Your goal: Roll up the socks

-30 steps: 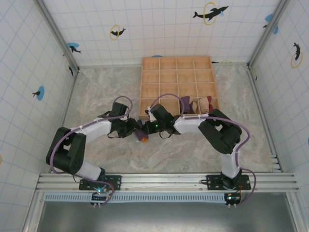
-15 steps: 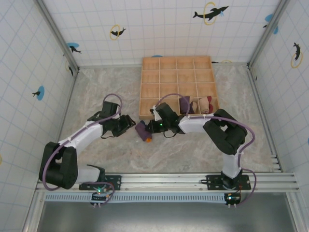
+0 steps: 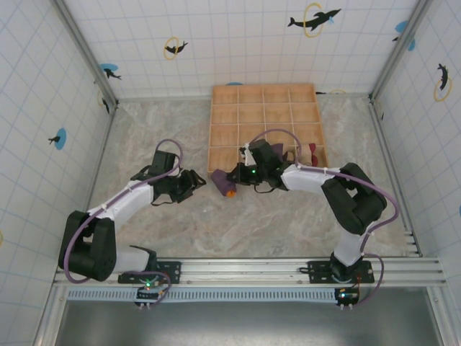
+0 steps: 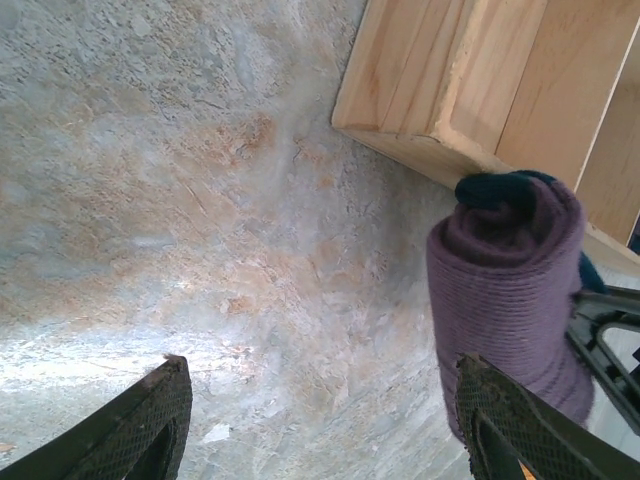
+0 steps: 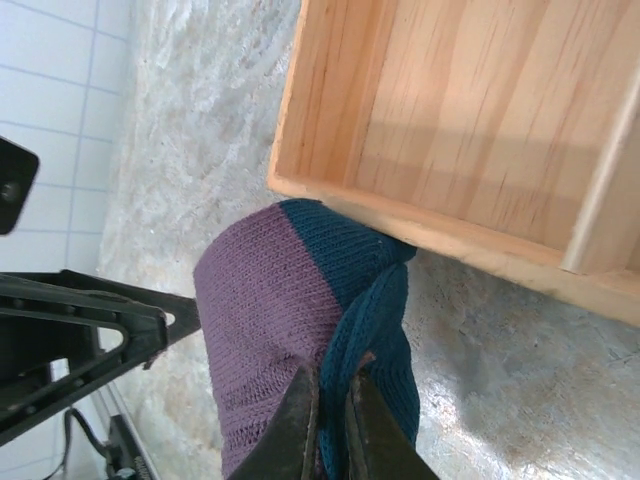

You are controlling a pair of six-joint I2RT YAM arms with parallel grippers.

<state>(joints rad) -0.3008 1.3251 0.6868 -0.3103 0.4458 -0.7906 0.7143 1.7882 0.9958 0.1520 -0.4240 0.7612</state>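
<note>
The robot's right gripper should next lift the bundle outward over the tray's near side, lower it beside the rolled socks in the tray's near-row section and let it go.
The purple sock with teal toe is rolled into a bundle. My right gripper is shut on its teal fold and holds it just off the near left corner of the wooden tray. From above, the bundle shows an orange cuff end below it, at my right gripper. My left gripper stands open just left of the bundle. In the left wrist view the sock lies beyond the right finger, and only bare table lies between the fingers of the left gripper.
The wooden tray of square compartments sits at the back centre. Rolled socks lie in its near row, partly behind my right arm. Marbled table lies free to the left and in front. Tiled walls enclose the table.
My left gripper has let go of the bundle, opened and drawn back to the left. My right gripper has carried the rolled sock right and back, toward the tray's corner.
</note>
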